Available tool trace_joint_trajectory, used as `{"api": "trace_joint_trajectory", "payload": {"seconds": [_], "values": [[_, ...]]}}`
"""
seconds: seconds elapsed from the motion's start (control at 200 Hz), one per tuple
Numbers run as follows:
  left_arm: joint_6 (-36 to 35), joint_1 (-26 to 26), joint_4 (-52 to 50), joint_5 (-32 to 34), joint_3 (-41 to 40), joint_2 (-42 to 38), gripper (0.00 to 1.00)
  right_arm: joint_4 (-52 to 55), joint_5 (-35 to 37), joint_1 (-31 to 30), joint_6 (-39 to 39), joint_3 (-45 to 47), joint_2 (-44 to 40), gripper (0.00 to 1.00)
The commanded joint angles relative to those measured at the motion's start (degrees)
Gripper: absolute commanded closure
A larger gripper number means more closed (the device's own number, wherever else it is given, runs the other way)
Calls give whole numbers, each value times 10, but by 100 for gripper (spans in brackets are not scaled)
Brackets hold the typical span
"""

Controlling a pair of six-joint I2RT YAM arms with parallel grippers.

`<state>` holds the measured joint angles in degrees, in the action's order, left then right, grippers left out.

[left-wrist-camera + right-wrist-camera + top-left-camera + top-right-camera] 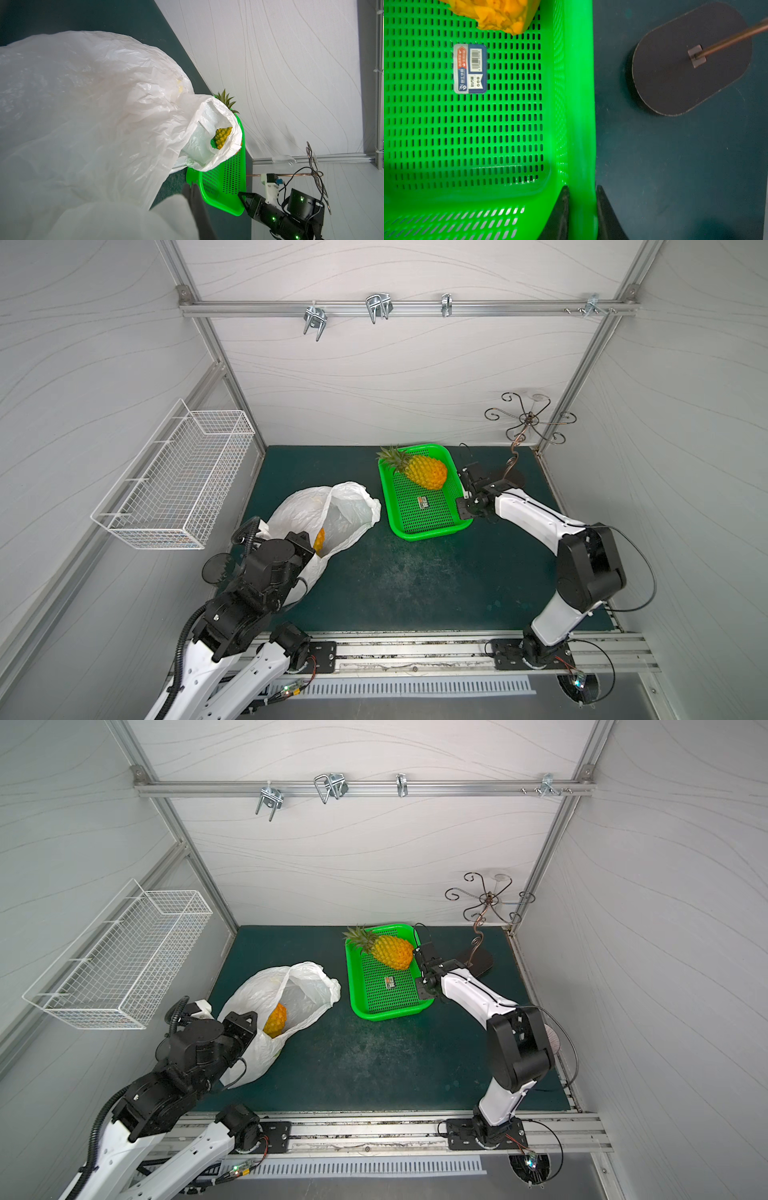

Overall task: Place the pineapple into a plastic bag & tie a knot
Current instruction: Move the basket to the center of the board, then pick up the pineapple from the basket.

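The tray goes back toward my base next, dragged by my right gripper, which then releases the tray's side, since bare mat (481,541) lies clear just back of the gripper.
A pineapple (426,471) (392,951) lies in the back of a green perforated tray (432,526), leaves pointing left. My right gripper (582,187) (463,489) is shut on the tray's right wall, one finger inside and one outside. The white plastic bag (328,510) (291,986) (93,114) lies on the mat to the left with its mouth gaping. A yellow-orange scaly body (275,1020) shows inside it. My left gripper (192,185) (249,1027) is shut at the bag's near rim, with white film against its fingers. The knot is out of view.
A white wire basket (178,477) hangs on the left wall. A curly metal hook stand (528,423) rises at the back right, its dark oval base (691,60) just beside the tray. Metal hooks (378,308) hang from the rail on the back wall.
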<state>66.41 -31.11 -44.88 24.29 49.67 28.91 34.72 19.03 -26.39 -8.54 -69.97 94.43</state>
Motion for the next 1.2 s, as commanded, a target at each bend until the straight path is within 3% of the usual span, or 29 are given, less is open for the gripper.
{"api": "trace_joint_trajectory", "payload": {"seconds": [0.0, 0.175, 0.37, 0.415, 0.515, 0.6, 0.7, 0.885, 1.196], "values": [[-10, 2, 39, 3, 0, 2, 100, 67, 25, -3, -6, 45, -56, 100], [-11, 2, 58, -2, -8, 8, 100, 89, 15, -3, -45, 120, -135, 100], [-11, 2, 72, -12, -14, 15, 100, 99, 1, -2, -79, 166, -167, 99], [-11, 2, 73, -16, -15, 16, 100, 100, -3, -2, -84, 168, -169, 95], [-11, 2, 74, -18, -15, 17, 100, 106, -3, -1, -78, 158, -173, 69], [-8, 1, 65, -14, -12, 18, 100, 131, 3, -6, -52, 121, -185, 45], [-4, 2, 54, -7, -10, 16, 100, 157, -4, -10, -6, 63, -196, 32], [1, 2, 54, -7, -18, 8, 100, 137, -64, -31, 121, -24, -174, 24], [-10, 2, 56, -19, -11, 16, 100, 20, -179, -54, 307, -168, -1, 23]]}}
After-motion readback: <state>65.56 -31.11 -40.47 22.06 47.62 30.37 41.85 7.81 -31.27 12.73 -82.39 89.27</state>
